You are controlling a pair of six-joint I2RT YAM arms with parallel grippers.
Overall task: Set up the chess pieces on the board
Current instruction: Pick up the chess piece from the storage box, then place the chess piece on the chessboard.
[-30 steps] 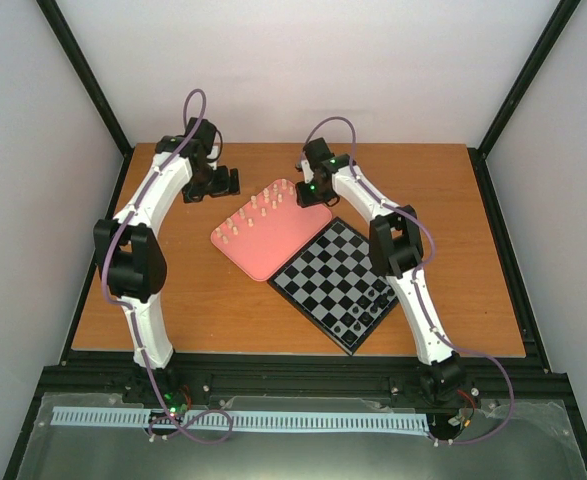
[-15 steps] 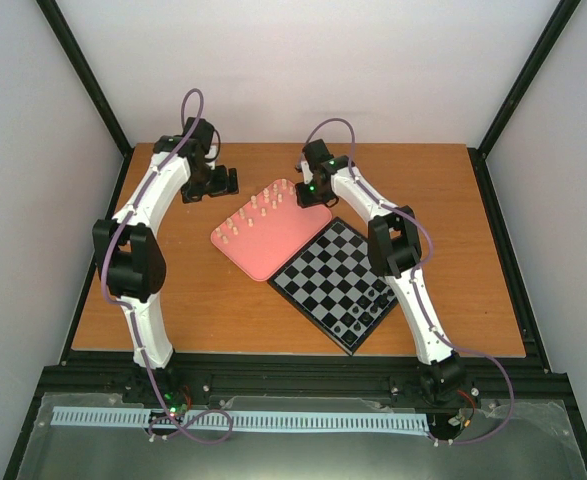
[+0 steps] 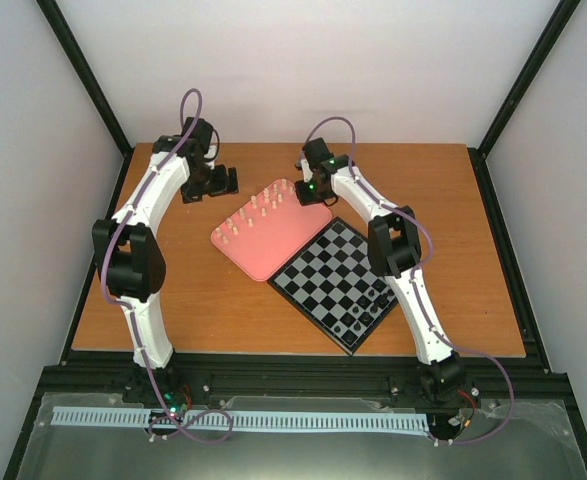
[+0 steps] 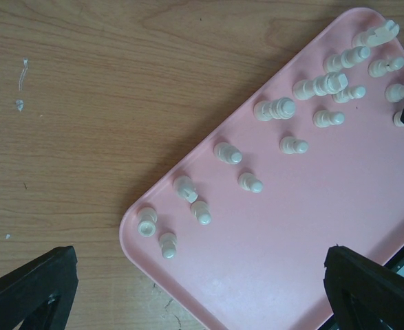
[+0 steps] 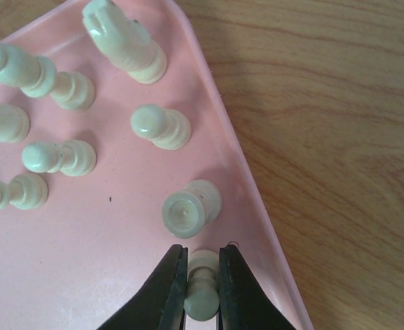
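Observation:
My right gripper rises next and carries the cream pawn back, as the board's far corner is empty. It then lowers the pawn onto the edge square beside that corner (image 3: pixel 348 232) and releases it.
Several cream chess pieces (image 3: pixel 258 208) stand on the pink tray (image 3: pixel 263 245), left of the black and grey board (image 3: pixel 335 280). Small black pieces (image 3: pixel 368 310) stand along the board's near right edge. My right gripper (image 5: pixel 202 271) is at the tray's far right corner, shut on a cream pawn (image 5: pixel 203 289) that stands by the tray rim; a cream rook (image 5: pixel 190 210) stands just beyond it. My left gripper (image 3: pixel 221 182) hovers over the table left of the tray, open and empty. In the left wrist view the cream pieces (image 4: pixel 288 110) line the tray's (image 4: pixel 291 234) edge.
The wooden table (image 3: pixel 173 290) has black frame rails on its sides and white walls behind. In the right wrist view more cream pieces (image 5: pixel 153 127) crowd the tray (image 5: pixel 84 261) close to the held pawn.

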